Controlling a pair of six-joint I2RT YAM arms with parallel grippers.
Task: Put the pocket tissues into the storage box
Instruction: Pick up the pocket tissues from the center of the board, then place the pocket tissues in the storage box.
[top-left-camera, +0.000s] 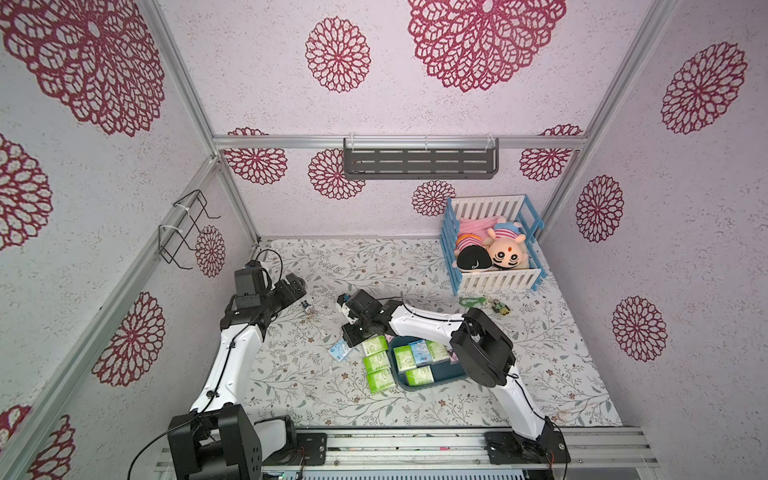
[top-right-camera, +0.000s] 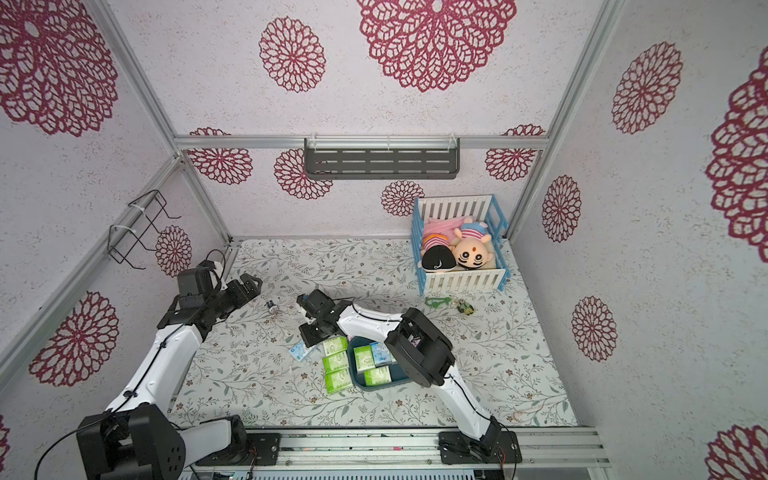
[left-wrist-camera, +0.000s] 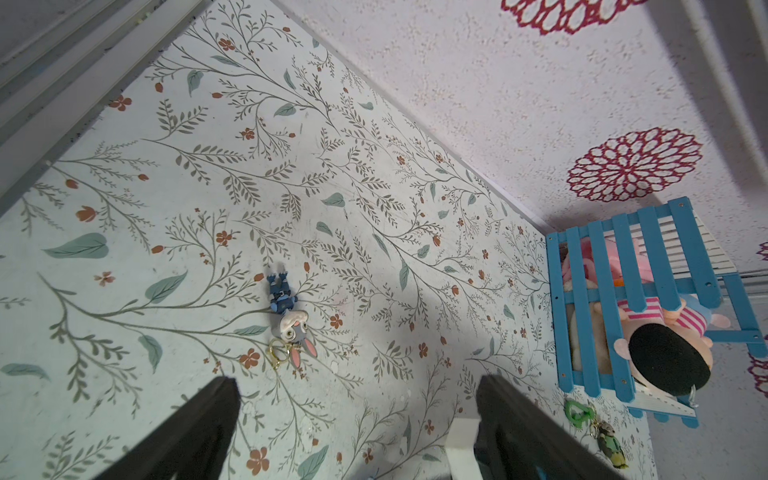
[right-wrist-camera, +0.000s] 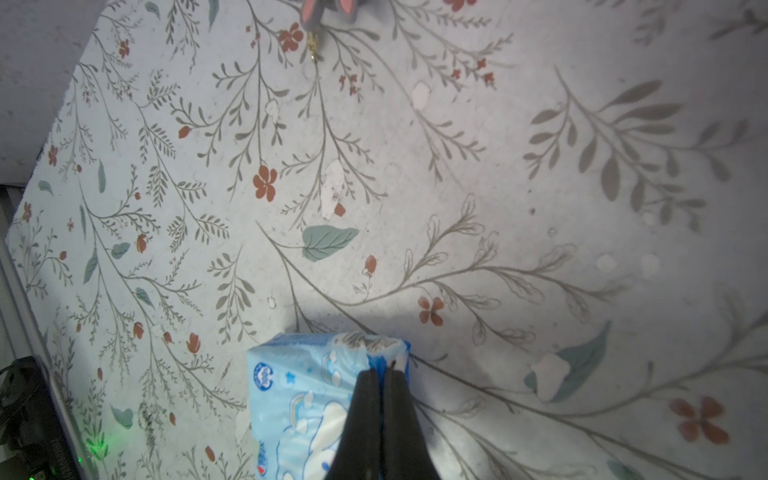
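Note:
Next, the right gripper rises, carries the light blue pack (top-left-camera: 340, 350) over the storage box's bare bottom beside the box's front green pack, then lowers and releases it.
The teal storage box (top-left-camera: 446, 372) (top-right-camera: 400, 375) sits at the table's front middle. It holds green packs (top-left-camera: 404, 357) and a light blue one (top-left-camera: 420, 352). Three green pocket tissues (top-left-camera: 376, 362) (top-right-camera: 336, 363) lie in a row against its left side. Further left is a light blue pack (top-left-camera: 340, 350) (top-right-camera: 302, 352) (right-wrist-camera: 299, 386). My right gripper (top-left-camera: 352, 338) (right-wrist-camera: 382, 370) is shut on that pack's wrapper at one end. Whether the pack is off the table I cannot tell. My left gripper (top-left-camera: 297, 284) (left-wrist-camera: 357, 384) hovers open and empty at the back left.
A blue-and-white crib (top-left-camera: 494, 245) with plush dolls stands at the back right. A rabbit keychain (top-left-camera: 307, 308) (left-wrist-camera: 291, 328) lies near the left gripper. A green keychain (top-left-camera: 473, 300) and a small figure (top-left-camera: 500, 307) lie in front of the crib. A grey shelf (top-left-camera: 419, 162) hangs on the back wall.

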